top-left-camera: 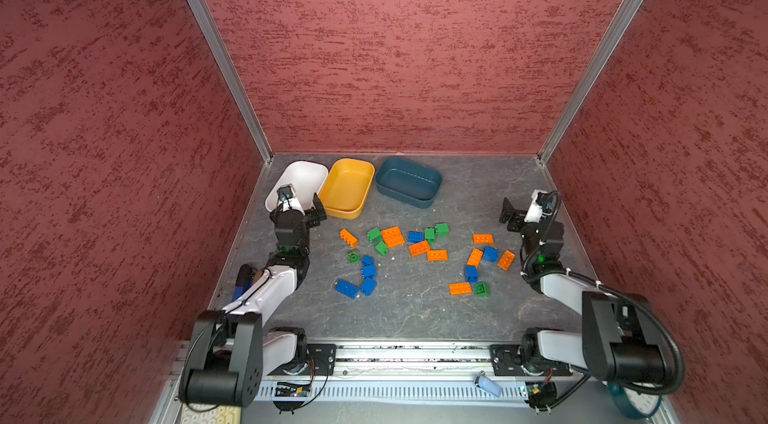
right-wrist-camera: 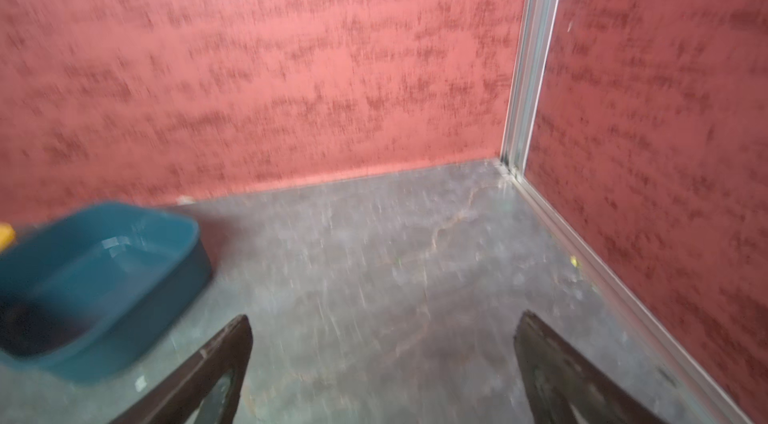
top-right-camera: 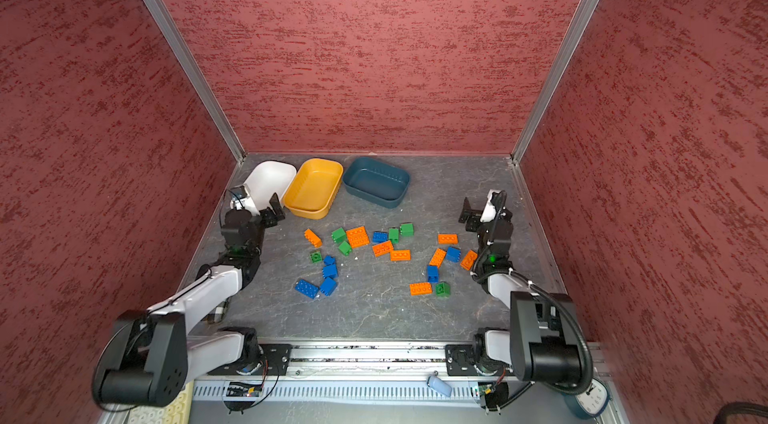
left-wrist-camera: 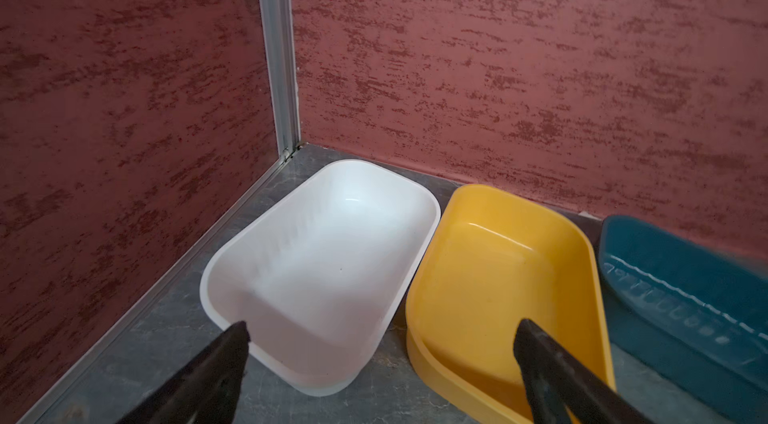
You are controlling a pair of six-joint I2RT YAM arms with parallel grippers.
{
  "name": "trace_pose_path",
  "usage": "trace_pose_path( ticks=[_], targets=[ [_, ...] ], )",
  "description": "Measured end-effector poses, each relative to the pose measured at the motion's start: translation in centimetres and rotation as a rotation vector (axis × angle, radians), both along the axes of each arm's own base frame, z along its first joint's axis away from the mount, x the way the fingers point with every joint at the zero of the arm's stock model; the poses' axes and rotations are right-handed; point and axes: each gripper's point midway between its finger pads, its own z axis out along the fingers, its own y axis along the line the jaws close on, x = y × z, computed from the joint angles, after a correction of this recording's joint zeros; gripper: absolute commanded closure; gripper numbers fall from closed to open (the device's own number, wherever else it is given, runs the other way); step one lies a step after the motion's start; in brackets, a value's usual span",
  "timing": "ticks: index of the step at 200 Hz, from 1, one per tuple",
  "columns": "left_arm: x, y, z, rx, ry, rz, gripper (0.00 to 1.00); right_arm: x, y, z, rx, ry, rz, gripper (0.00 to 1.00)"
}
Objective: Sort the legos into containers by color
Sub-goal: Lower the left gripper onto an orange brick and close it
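My left gripper is about to tilt downward and lower over the orange lego point(top-left-camera: 348, 237) in front of the yellow tub, because that lego is closest to its fingers.
Several orange point(top-left-camera: 392, 235), green point(top-left-camera: 374, 234) and blue point(top-left-camera: 346, 288) legos lie scattered on the grey floor, in a middle cluster and a smaller group towards the right point(top-left-camera: 483, 238). At the back left stand three containers, all empty: white point(top-left-camera: 305, 179), mustard yellow point(top-left-camera: 347, 187) and dark teal point(top-left-camera: 409, 181). My left gripper point(left-wrist-camera: 382, 326) is open with nothing in it, hovering just in front of the white point(left-wrist-camera: 332, 260) and yellow point(left-wrist-camera: 498, 276) tubs. At the right side my right gripper point(right-wrist-camera: 385, 318) is open over bare floor, with the teal tub point(right-wrist-camera: 95, 276) off to its side.
Red textured walls close in the left, back and right. A metal rail point(top-left-camera: 415, 353) carrying both arm bases runs along the front. A clock point(top-left-camera: 640, 401) and a small light-blue object point(top-left-camera: 488, 385) lie beyond the rail. The right wrist view is blurred.
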Motion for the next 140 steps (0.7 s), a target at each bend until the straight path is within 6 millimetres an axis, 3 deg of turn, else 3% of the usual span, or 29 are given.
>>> trace_pose_path(
  ticks=[19,40,90,126,140],
  targets=[
    [-0.5,-1.4,3.2,-0.072,-0.002,0.024,0.01,0.6,0.1,2.0,0.082,-0.005,0.001,0.01],
    [-1.2,-4.1,3.7,-0.148,0.067,0.004,0.01,0.9,0.5,2.0,0.174,0.026,0.016,0.01],
    [-2.2,-9.3,-2.5,-0.246,0.418,-0.048,0.01,1.4,2.0,-0.2,0.312,0.148,0.075,0.01],
    [-2.2,-10.8,-6.8,-0.284,0.634,-0.016,0.0,1.7,2.7,0.0,0.363,0.173,0.103,0.01],
    [-2.5,-11.1,-8.8,-0.299,0.706,0.003,0.08,1.7,2.7,0.0,0.37,0.185,0.104,0.01]
  ],
)
